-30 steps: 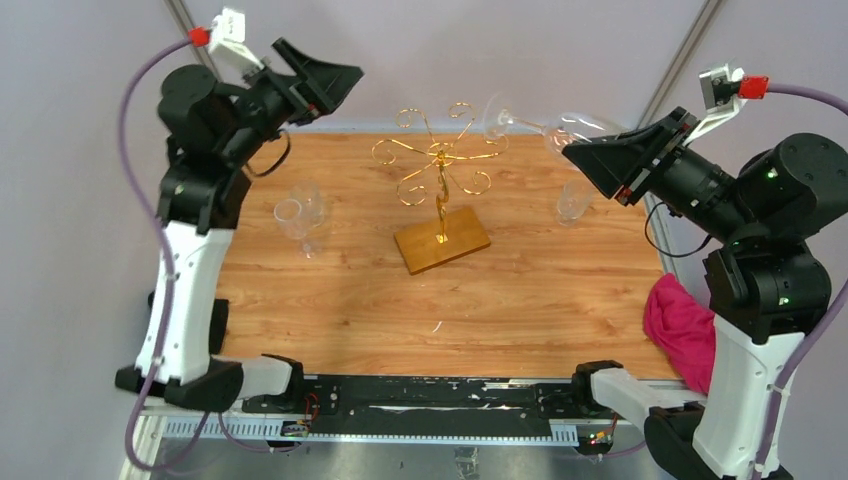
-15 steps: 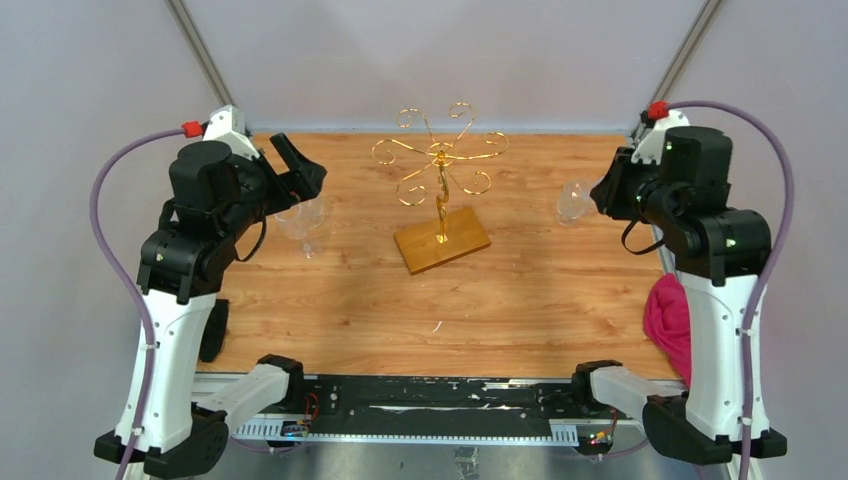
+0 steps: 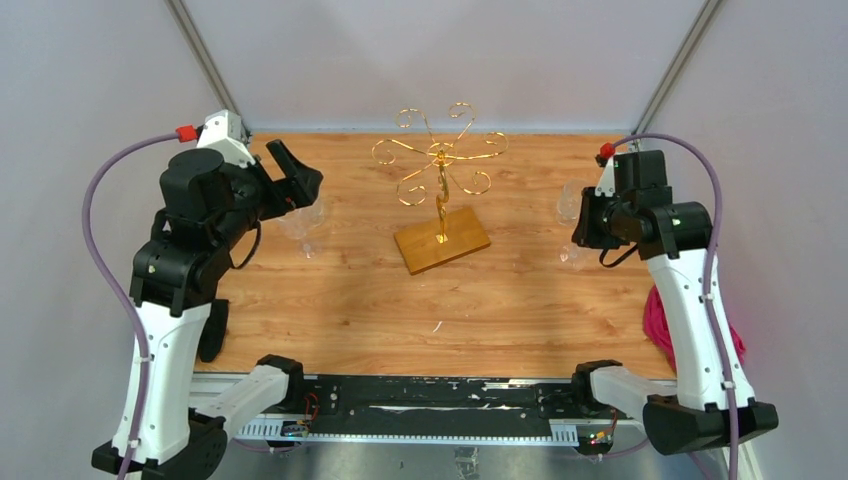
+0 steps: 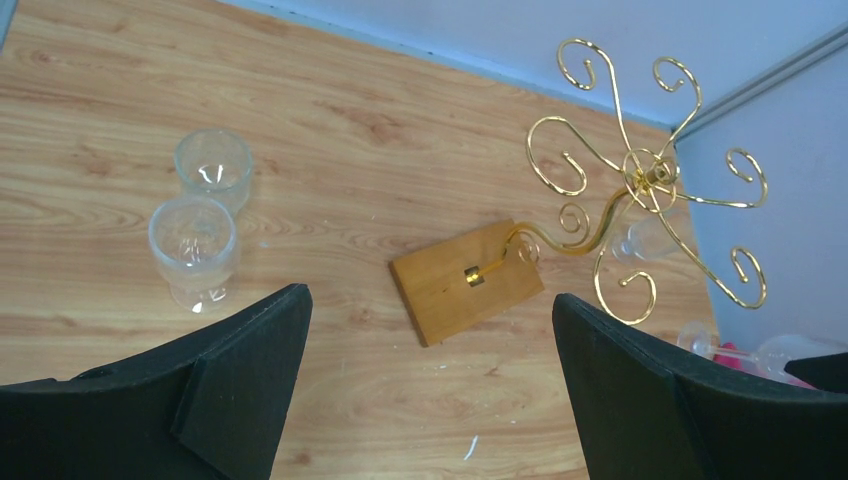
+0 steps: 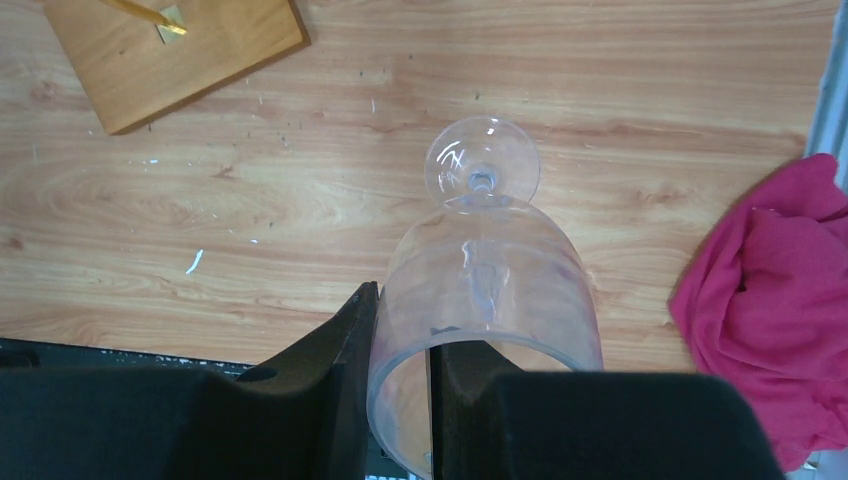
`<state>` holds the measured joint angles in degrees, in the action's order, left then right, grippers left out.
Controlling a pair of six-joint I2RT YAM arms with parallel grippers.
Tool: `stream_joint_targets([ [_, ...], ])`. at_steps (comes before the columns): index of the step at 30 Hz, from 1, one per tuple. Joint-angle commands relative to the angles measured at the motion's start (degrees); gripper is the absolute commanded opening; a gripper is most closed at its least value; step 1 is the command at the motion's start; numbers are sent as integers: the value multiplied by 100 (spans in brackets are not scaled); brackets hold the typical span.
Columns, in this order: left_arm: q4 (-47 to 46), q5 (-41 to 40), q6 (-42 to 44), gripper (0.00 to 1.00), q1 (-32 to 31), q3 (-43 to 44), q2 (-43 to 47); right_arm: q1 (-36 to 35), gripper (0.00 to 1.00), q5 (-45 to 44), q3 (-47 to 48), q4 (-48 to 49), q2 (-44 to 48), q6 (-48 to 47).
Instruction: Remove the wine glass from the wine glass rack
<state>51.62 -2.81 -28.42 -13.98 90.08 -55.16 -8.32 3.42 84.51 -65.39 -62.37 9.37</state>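
My right gripper will next lower the glass left in the top view to the bare tabletop (image 3: 537, 251) (image 5: 460, 70) beside the rack's base and release it.
The gold wire wine glass rack (image 3: 440, 165) stands mid-table on its wooden base (image 3: 441, 240), and no glass hangs on its arms; it also shows in the left wrist view (image 4: 640, 180). My right gripper (image 5: 400, 330) is shut on the rim of a clear wine glass (image 5: 485, 280), one finger inside the bowl and one outside. The glass hangs foot-down close over the table, right of the rack (image 3: 572, 255). My left gripper (image 4: 430, 310) is open and empty, raised over the left side of the table (image 3: 295, 180).
Two clear glasses (image 4: 213, 165) (image 4: 193, 240) stand at the left under my left gripper. Another glass (image 3: 570, 200) stands at the right rear. A pink cloth (image 5: 770, 300) lies at the table's right edge. The rack's base shows in the right wrist view (image 5: 180, 55).
My right arm has come down and nearer with the glass, from held high and sideways by the rack to upright low over the table. My left arm lowered and swung slightly.
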Motion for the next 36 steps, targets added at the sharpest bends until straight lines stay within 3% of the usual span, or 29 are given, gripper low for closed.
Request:
stream_joint_targets([
  [1, 35, -85, 199, 96, -35, -2, -180, -166, 0, 282, -295, 407, -196, -90],
  [10, 32, -558, 344, 97, -35, 107, -631, -328, 0, 177, -615, 1150, -1055, -72],
  [22, 24, -629, 390, 97, -35, -9, -633, -330, 0, 273, 70, 1520, -2623, 17],
  [36, 15, -600, 333, 98, -35, -25, -689, -329, 0, -31, 361, 1521, -3035, -105],
])
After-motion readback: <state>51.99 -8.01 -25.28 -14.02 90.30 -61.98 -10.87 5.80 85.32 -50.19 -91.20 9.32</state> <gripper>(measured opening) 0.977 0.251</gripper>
